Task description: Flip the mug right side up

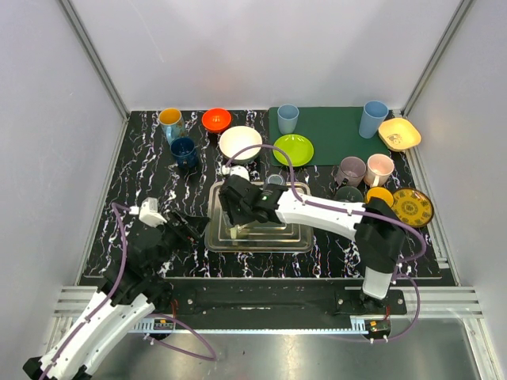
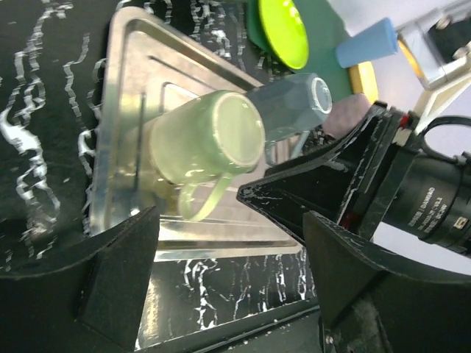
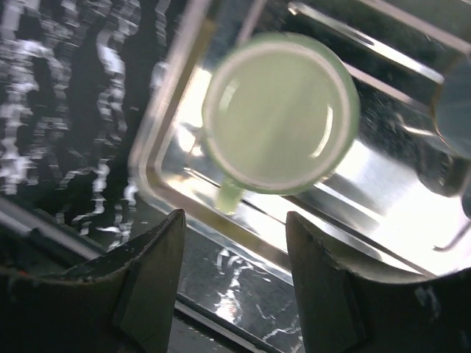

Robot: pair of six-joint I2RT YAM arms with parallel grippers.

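Note:
My open right gripper comes down next, fingers astride the pale green mug's handle [image 1: 234, 233] [image 3: 229, 197], and closes, since that handle sticks out toward the tray's near rim.
A pale green mug [image 3: 280, 110] stands in the metal tray [image 3: 368, 198], handle toward the tray's near rim. A flat disc with a raised ring faces up, so it looks bottom up. My right gripper [image 3: 234, 235] hovers just above it, open, with nothing between its fingers; from above it covers most of the mug [image 1: 235, 231]. In the left wrist view the mug [image 2: 206, 143] sits in the tray [image 2: 125, 81] ahead of my left gripper [image 2: 229, 250]. That gripper is open, empty and over the dark table left of the tray [image 1: 297, 237].
A grey-blue mug [image 2: 291, 103] stands right behind the green one in the tray. Bowls, cups and plates line the back: white bowl [image 1: 240, 143], lime plate [image 1: 293, 150], green mat [image 1: 333, 127], dark blue mug [image 1: 184, 150]. Mugs and a yellow plate [image 1: 412, 207] sit to the right.

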